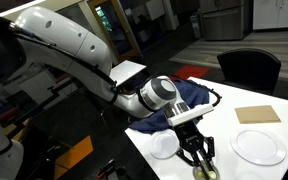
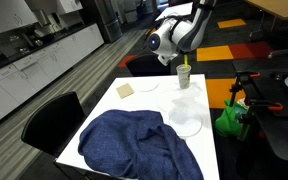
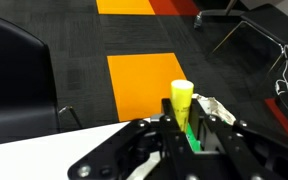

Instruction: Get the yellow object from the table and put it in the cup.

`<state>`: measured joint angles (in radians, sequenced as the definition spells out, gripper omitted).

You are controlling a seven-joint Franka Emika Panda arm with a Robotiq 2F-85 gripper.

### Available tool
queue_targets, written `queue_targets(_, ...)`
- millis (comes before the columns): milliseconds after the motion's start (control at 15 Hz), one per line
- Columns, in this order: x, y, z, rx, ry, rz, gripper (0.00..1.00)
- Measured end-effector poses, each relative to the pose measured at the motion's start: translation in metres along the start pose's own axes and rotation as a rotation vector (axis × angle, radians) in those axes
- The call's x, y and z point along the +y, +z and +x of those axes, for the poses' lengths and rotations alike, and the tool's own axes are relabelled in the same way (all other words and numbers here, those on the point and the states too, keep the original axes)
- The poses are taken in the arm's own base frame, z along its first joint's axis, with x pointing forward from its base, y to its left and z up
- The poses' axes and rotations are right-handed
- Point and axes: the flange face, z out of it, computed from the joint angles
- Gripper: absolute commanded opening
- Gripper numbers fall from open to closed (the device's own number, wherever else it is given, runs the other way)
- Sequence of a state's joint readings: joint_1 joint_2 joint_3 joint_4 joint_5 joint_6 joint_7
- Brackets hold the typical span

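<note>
I should next lower the yellow object a little over the cup with my gripper and then open it, because the object's lower end is already lined up with the cup.
My gripper is tilted well to the side over the white table and is shut on the yellow object, a short bright-yellow stick held upright between the fingers. The stick also shows below the fingers in both exterior views. A small white round thing right under it, probably the cup, is partly hidden by the gripper. In the wrist view the cup is hidden.
A blue cloth covers one end of the table. On the table lie a tan square board, a large white plate and a small saucer. Black chairs stand around.
</note>
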<state>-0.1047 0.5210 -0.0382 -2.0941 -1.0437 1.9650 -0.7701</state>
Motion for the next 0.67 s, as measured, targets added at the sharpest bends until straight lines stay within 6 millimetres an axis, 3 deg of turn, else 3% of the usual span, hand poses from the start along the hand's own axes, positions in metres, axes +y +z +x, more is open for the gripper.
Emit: queue_targets(667,0.006,0.002,0.026,-0.014,0.014,-0.014,0.05)
